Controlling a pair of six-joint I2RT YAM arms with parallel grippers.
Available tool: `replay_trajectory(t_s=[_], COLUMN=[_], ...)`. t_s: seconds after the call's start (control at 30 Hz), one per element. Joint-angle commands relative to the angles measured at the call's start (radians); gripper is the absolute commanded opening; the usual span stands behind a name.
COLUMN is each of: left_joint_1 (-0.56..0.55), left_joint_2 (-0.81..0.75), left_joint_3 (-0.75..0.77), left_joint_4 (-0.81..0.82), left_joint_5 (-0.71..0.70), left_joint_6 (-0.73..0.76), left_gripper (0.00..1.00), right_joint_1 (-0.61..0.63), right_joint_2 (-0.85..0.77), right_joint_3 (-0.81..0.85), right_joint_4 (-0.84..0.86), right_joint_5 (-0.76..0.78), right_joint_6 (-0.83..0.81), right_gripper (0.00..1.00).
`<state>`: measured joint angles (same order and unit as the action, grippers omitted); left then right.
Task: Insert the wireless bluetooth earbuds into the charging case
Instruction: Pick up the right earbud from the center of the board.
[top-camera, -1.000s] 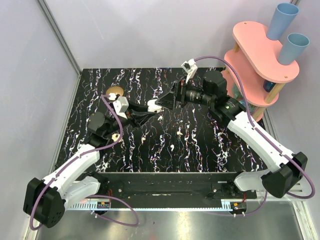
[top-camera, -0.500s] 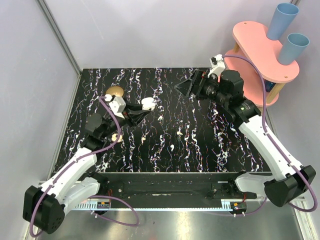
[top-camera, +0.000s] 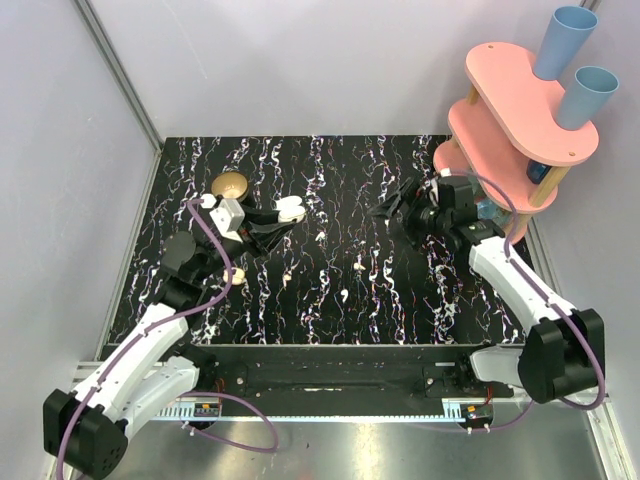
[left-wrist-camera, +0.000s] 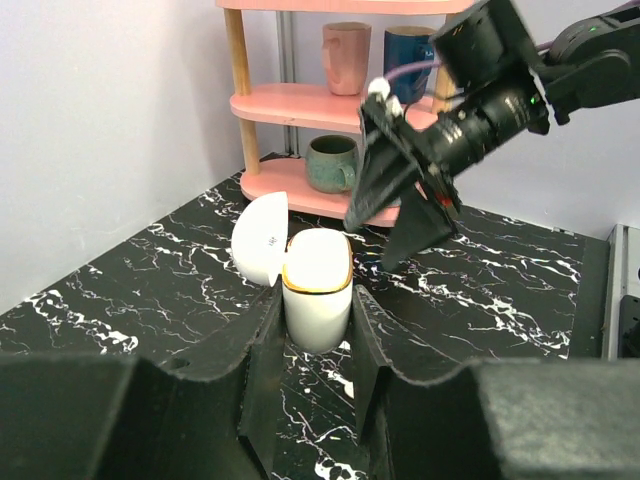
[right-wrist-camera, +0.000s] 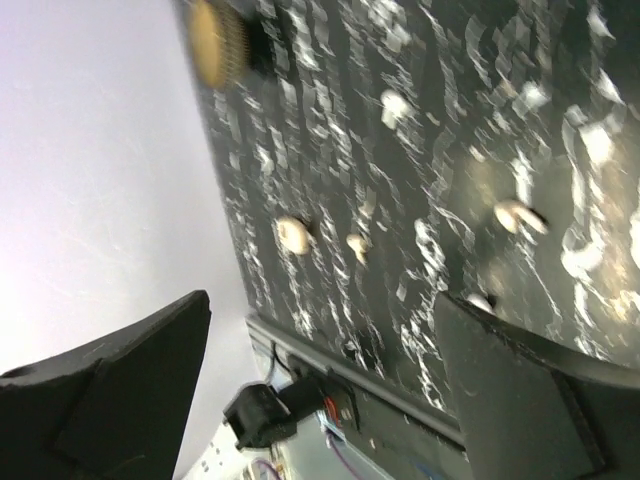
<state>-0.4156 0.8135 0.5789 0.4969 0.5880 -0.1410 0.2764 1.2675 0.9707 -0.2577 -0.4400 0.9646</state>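
I need to move my right gripper back, down and to the left in the top view, onto the nearer white earbud. The earbud is below my right gripper and farther back.
The charging case is white with its lid open. My left gripper is shut on it and holds it upright above the table's left middle. In the left wrist view the case sits between my fingers, gold-rimmed, with the lid hanging to the left. Two small cream earbuds lie on the black marble table near its middle. My right gripper is open and empty, right of the case. It also shows in the left wrist view. Its own view is blurred, jaws wide apart.
A brass-coloured round bowl stands at the back left, also in the right wrist view. A pink tiered shelf with blue cups and mugs stands at the back right. Pale grey walls close the table's sides.
My right gripper has pulled away from the case, back to the right and lower. My left gripper has drawn slightly back and left with the case still in it.
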Motion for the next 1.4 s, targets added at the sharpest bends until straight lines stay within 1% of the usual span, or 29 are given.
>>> replay_trajectory(t_s=[0.0,0.03,0.07,0.1,0.13,0.17,0.2,0.23,0.3,0.33,0.37,0.43,0.5,0.53,0.63,0.67,0.8,1.07,1.13,1.37], left_joint_1=[0.008,0.008,0.008,0.008,0.008,0.008,0.006,0.006,0.008,0.008,0.008,0.008,0.008,0.008,0.008,0.008,0.009,0.008,0.008,0.008], left_joint_2=[-0.033,-0.034,-0.039,-0.040,-0.042,-0.048,-0.051,-0.056,-0.071,-0.079,-0.095,-0.114,-0.142,-0.149,-0.180,-0.183,-0.208,-0.254,-0.255,-0.257], left_joint_3=[0.042,0.047,0.045,0.044,0.038,0.036,0.035,0.035,0.030,0.021,0.016,0.004,0.004,0.004,0.006,0.004,-0.004,-0.022,-0.025,-0.028], left_joint_4=[0.000,-0.009,-0.021,-0.021,-0.023,-0.026,-0.032,-0.040,-0.044,-0.040,-0.035,-0.040,-0.070,-0.081,-0.122,-0.141,-0.167,-0.184,-0.185,-0.190], left_joint_5=[-0.020,-0.024,-0.024,-0.024,-0.025,-0.030,-0.051,-0.057,-0.069,-0.074,-0.080,-0.100,-0.120,-0.125,-0.139,-0.139,-0.140,-0.134,-0.134,-0.137], left_joint_6=[0.024,0.024,0.027,0.027,0.027,0.026,0.021,0.020,0.014,0.009,0.004,0.000,0.012,0.018,0.038,0.043,0.043,0.038,0.037,0.043], left_gripper=[0.00,0.00,0.00,0.00,0.00,0.00,0.00,0.00,0.00,0.00,0.00,0.00,0.00,0.00,0.00,0.00,0.00,0.00,0.00,0.00], right_joint_1=[0.021,0.044,0.064,0.114,0.136,0.161,0.208,0.240,0.303,0.361,0.381,0.434,0.457,0.475,0.498,0.521,0.575,0.601,0.603,0.603], right_joint_2=[0.021,0.033,0.050,0.049,0.047,0.038,0.035,0.035,0.065,0.085,0.122,0.153,0.190,0.202,0.259,0.288,0.351,0.447,0.467,0.517], right_joint_3=[0.049,0.092,0.127,0.160,0.161,0.157,0.149,0.148,0.157,0.160,0.164,0.161,0.149,0.148,0.161,0.171,0.183,0.209,0.218,0.244], right_joint_4=[-0.051,-0.216,-0.279,-0.316,-0.346,-0.348,-0.357,-0.370,-0.399,-0.422,-0.439,-0.456,-0.451,-0.440,-0.433,-0.433,-0.433,-0.422,-0.420,-0.420], right_joint_5=[-0.008,0.121,0.182,0.235,0.321,0.355,0.388,0.464,0.541,0.588,0.609,0.641,0.644,0.643,0.647,0.652,0.670,0.672,0.672,0.656], right_joint_6=[-0.051,-0.154,-0.187,-0.202,-0.210,-0.207,-0.202,-0.195,-0.185,-0.170,-0.153,-0.113,-0.087,-0.073,-0.052,-0.044,-0.003,-0.001,-0.006,-0.007], right_gripper=[1.00,1.00,1.00,1.00,1.00,0.97,0.90,0.88,0.89,0.89,0.89,0.88,0.86,0.82,0.78,0.74,0.72,0.61,0.54,0.54])
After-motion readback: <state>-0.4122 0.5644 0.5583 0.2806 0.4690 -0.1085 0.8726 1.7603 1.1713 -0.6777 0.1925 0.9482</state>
